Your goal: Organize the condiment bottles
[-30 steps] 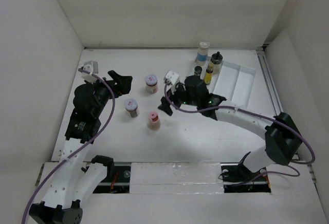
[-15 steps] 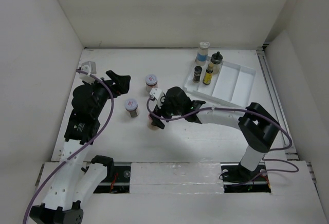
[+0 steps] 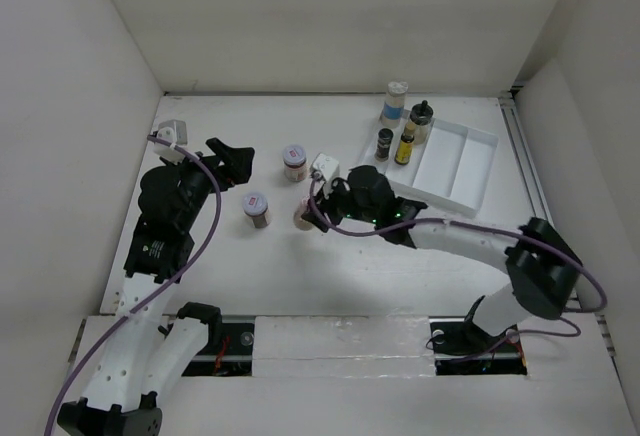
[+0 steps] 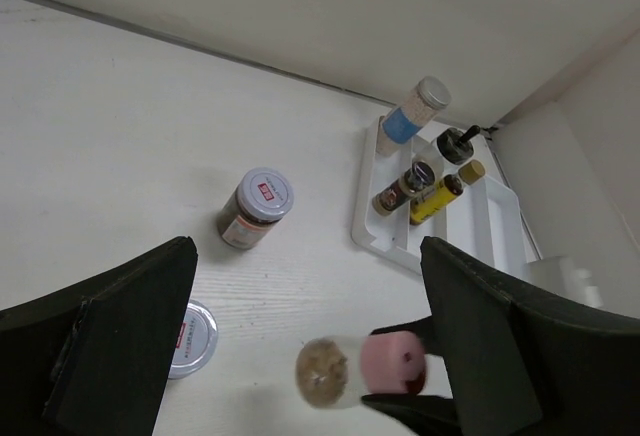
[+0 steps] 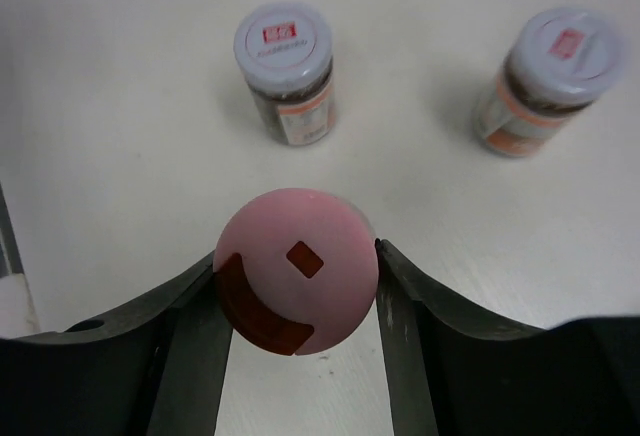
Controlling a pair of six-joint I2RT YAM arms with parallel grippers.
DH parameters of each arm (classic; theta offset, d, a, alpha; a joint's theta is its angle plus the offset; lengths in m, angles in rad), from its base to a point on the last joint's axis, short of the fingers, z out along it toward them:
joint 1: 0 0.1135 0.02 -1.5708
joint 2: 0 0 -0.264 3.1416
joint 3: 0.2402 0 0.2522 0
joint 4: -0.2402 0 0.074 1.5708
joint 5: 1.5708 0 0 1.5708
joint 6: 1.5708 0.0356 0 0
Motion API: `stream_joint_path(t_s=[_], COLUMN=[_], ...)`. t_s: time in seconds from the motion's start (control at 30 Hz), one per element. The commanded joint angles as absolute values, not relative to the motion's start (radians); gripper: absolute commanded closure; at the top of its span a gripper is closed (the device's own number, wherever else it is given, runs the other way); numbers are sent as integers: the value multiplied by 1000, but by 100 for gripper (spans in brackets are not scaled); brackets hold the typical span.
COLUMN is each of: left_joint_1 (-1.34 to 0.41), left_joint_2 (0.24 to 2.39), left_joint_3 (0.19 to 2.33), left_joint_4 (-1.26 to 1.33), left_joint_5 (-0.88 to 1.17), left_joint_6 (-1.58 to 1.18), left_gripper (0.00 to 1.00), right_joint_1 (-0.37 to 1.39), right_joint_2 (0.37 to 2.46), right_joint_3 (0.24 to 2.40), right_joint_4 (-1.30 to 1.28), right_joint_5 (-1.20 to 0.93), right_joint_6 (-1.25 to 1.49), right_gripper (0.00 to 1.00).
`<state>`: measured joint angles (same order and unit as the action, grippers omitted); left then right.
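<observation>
My right gripper swings outward and releases the pink-lidded jar next. The tray's bare middle section (image 3: 447,141) is there, outward and to the gripper's right in the top view.
My right gripper (image 3: 314,213) is shut on a pink-lidded spice jar (image 3: 302,217), held tilted just above the table; the wrist view shows the pink lid (image 5: 297,271) squeezed between both fingers, and the left wrist view shows the jar (image 4: 345,368). Two jars with purplish-white lids stand nearby (image 3: 293,161) (image 3: 256,207), also seen ahead of the right gripper (image 5: 287,68) (image 5: 551,78). Three small bottles stand in the tray's two left compartments: black-capped (image 3: 422,116), yellow (image 3: 406,145), dark (image 3: 385,142). A fourth, blue-labelled bottle (image 3: 394,104) stands in the tray's back left corner. My left gripper (image 3: 238,164) is open and empty, left of the jars.
The white divided tray (image 3: 466,162) lies at the back right, its right compartments bare. White walls enclose the table on three sides. In the left wrist view one jar (image 4: 257,206) stands ahead and another jar's lid (image 4: 190,336) shows beside my left finger.
My right gripper swung left to the pink-lidded jar, closed on it, and now holds it tilted and slightly farther back. The left arm has not moved.
</observation>
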<state>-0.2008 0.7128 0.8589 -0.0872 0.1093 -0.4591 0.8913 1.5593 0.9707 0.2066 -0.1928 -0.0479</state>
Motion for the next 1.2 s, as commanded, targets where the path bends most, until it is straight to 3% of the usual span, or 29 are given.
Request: stream_joint_path(t_s=[0.0, 0.13, 0.33, 0.57, 1.17], left_joint_1=[-196, -196, -196, -196, -196], left_joint_2=[699, 699, 690, 690, 722], left_joint_3=[862, 853, 853, 853, 862], left_joint_4=[-40, -40, -40, -40, -40], left_joint_5=[147, 147, 147, 146, 137], left_joint_6=[-445, -445, -445, -445, -445], left_gripper=[9, 9, 9, 9, 9], right_joint_1=[819, 666, 351, 54, -75], right_joint_2=[1326, 1090, 1084, 1342, 1853], right_joint_3=[954, 931, 973, 1063, 1330], right_joint_4=[333, 310, 230, 216, 215], right_joint_5=[-54, 102, 210, 109, -52], right_joint_6=[-29, -20, 29, 93, 94], right_gripper=[63, 63, 63, 63, 63])
